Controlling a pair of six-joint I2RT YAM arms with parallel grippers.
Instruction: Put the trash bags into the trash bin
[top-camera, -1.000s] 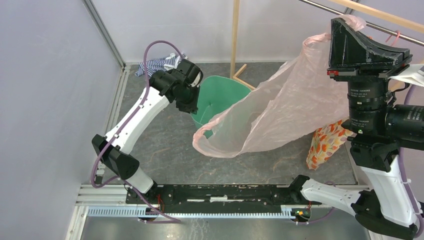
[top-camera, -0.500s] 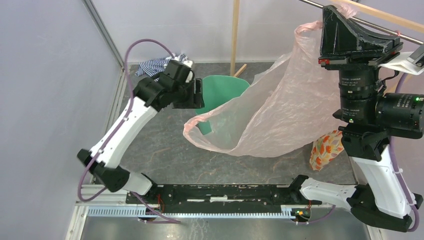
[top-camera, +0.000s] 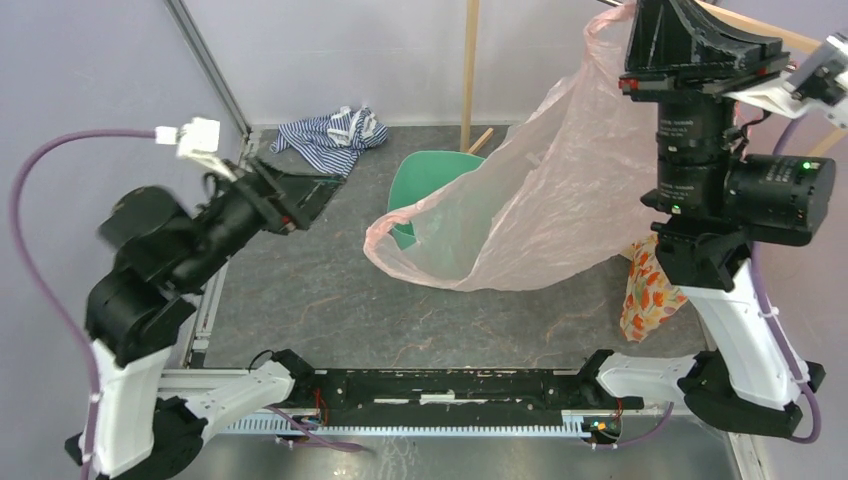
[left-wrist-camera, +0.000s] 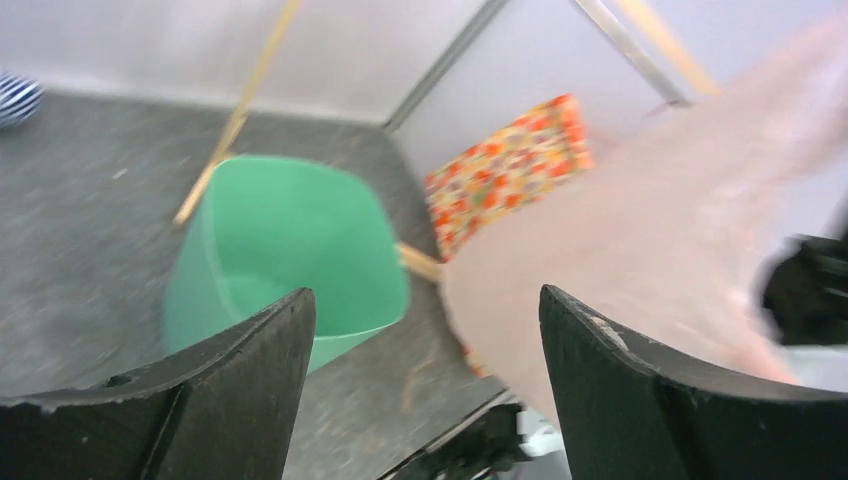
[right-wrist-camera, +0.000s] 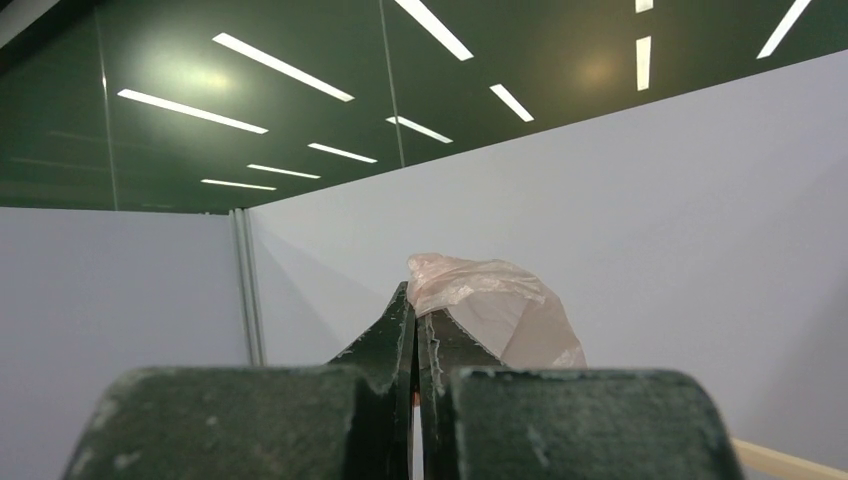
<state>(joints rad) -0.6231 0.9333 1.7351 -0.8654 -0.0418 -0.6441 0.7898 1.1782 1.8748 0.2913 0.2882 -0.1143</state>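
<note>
The left gripper shifts to the right in the top view next and closes on the bag's loose edge nearest it, since the bag hangs from one corner.
The trash bag (top-camera: 530, 200), pale pink and see-through, hangs high at the right from one pinched corner. My right gripper (top-camera: 655, 12) points upward and is shut on that corner (right-wrist-camera: 490, 300). The bag's open lower end droops over the right side of the mint-green trash bin (top-camera: 425, 180), which stands on the grey floor. My left gripper (top-camera: 318, 195) is open at the far left, well away from the bin, with nothing between its fingers. In the left wrist view, the bin (left-wrist-camera: 280, 250) and the blurred bag (left-wrist-camera: 650, 220) lie beyond the open left gripper (left-wrist-camera: 427, 292).
A blue-white striped cloth (top-camera: 330, 130) lies at the back left. An orange floral garment (top-camera: 645, 290) hangs at the right behind the bag. A wooden pole (top-camera: 468, 70) rises behind the bin. Lavender walls close in the left and back sides.
My left gripper has opened and swung back to the left, away from the bin. The right gripper has lifted the bag higher and a little leftward.
</note>
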